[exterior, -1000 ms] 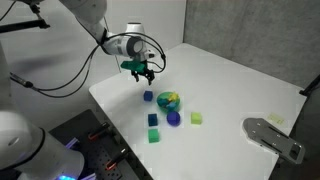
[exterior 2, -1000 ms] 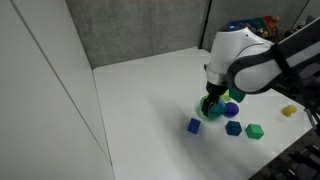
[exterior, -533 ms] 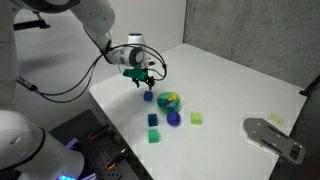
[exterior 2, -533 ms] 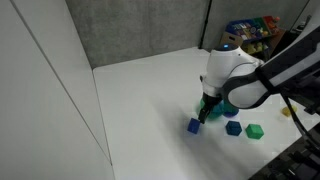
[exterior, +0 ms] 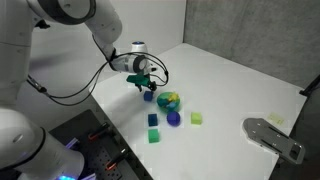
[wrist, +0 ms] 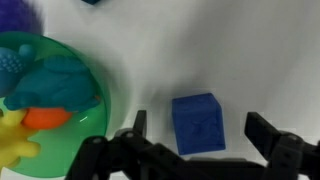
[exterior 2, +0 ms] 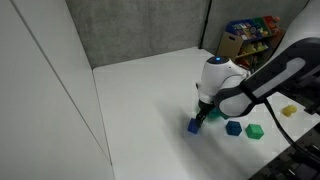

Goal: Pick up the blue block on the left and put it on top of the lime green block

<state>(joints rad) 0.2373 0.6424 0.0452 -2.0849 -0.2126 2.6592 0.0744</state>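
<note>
Next, my gripper comes down around the blue block [wrist: 197,123], since the block lines up between my fingers.
The blue block [wrist: 197,123] is a small dark blue cube on the white table, also seen in both exterior views [exterior: 148,96] [exterior 2: 193,125]. My gripper [wrist: 200,130] is open, just above the cube, with one finger on each side and a gap on both sides. It shows low over the cube in both exterior views [exterior: 143,84] [exterior 2: 203,114]. The lime green block [exterior: 196,118] sits apart beyond the bowl; it looks pale yellow in an exterior view [exterior 2: 289,111].
A green bowl [wrist: 108,95] holding toy pieces stands close beside the cube [exterior: 170,100]. A teal-blue block [exterior: 153,120], a darker green block [exterior: 154,135] and a rounded blue-violet piece [exterior: 174,119] lie nearby. A grey device [exterior: 272,135] sits at the table edge.
The gripper has come down and shifted over the blue block, and now hangs open above it. The blocks and bowl have not moved.
</note>
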